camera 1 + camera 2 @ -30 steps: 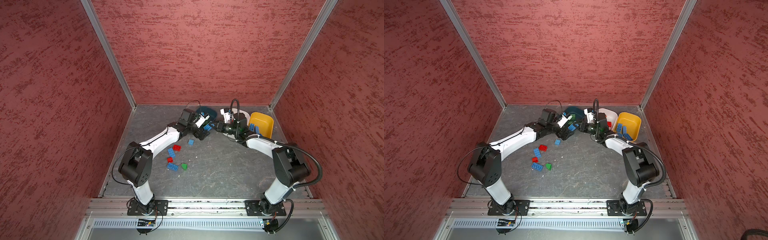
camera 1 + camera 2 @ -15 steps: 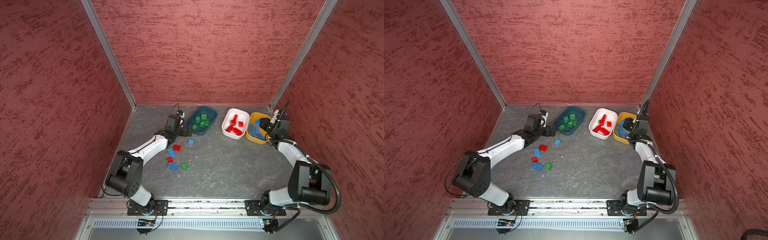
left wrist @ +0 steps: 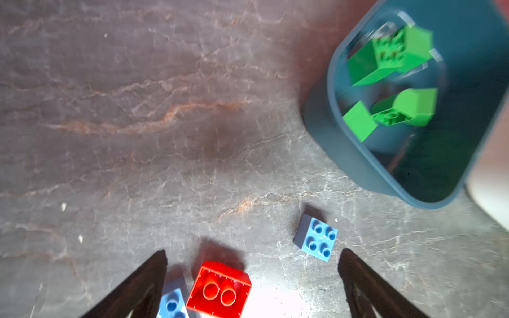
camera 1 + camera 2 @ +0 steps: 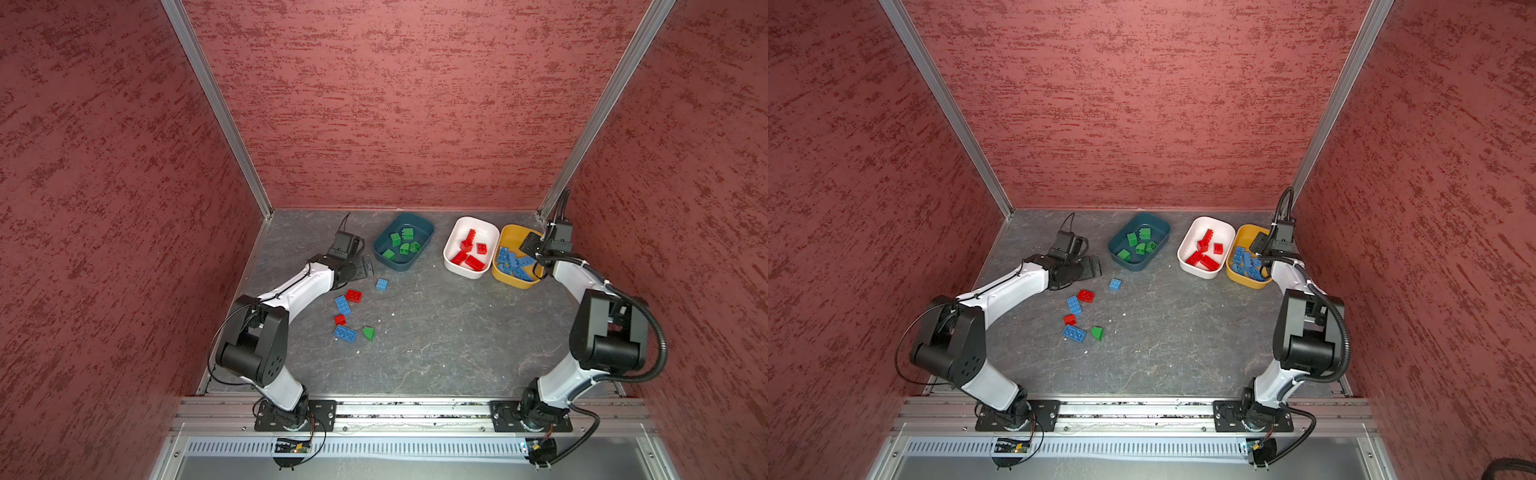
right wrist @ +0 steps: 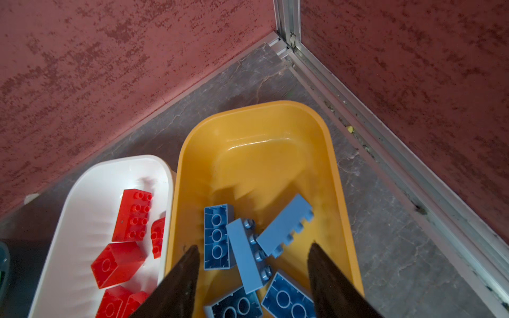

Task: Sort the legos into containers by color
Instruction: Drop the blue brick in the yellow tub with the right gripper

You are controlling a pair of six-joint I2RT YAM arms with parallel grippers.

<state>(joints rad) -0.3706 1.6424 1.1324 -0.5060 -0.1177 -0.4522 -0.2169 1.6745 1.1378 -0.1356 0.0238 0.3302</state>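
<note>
My left gripper needs to go down and slightly back next until its open fingers straddle the upturned red lego, which lies below and back from them.
My left gripper (image 4: pixel 365 266) (image 3: pixel 252 252) hangs open and empty just left of the dark teal container (image 4: pixel 397 266), which holds several green legos (image 4: pixel 404 241). Below it lie an upturned red lego (image 3: pixel 219 289) and a small blue lego (image 3: pixel 316 241). Several loose legos lie on the floor: red (image 4: pixel 353 295), blue (image 4: pixel 343 304), green (image 4: pixel 368 333). My right gripper (image 4: pixel 530 245) (image 5: pixel 253 247) stands open over the yellow container (image 4: pixel 513 282), above several blue legos (image 5: pixel 285 224). The white container (image 4: pixel 465 272) holds red legos (image 4: pixel 473 262).
Red walls close in the grey stone floor (image 4: pixel 436 340) on three sides. The yellow container sits near the back right corner post (image 5: pixel 289 33). Both arm bases are bolted to the front rail (image 4: pixel 415 409).
The two grippers, close together near the teal container a second ago, have parted. The right one swung to the yellow container and opened. The left one drew back to the loose legos.
</note>
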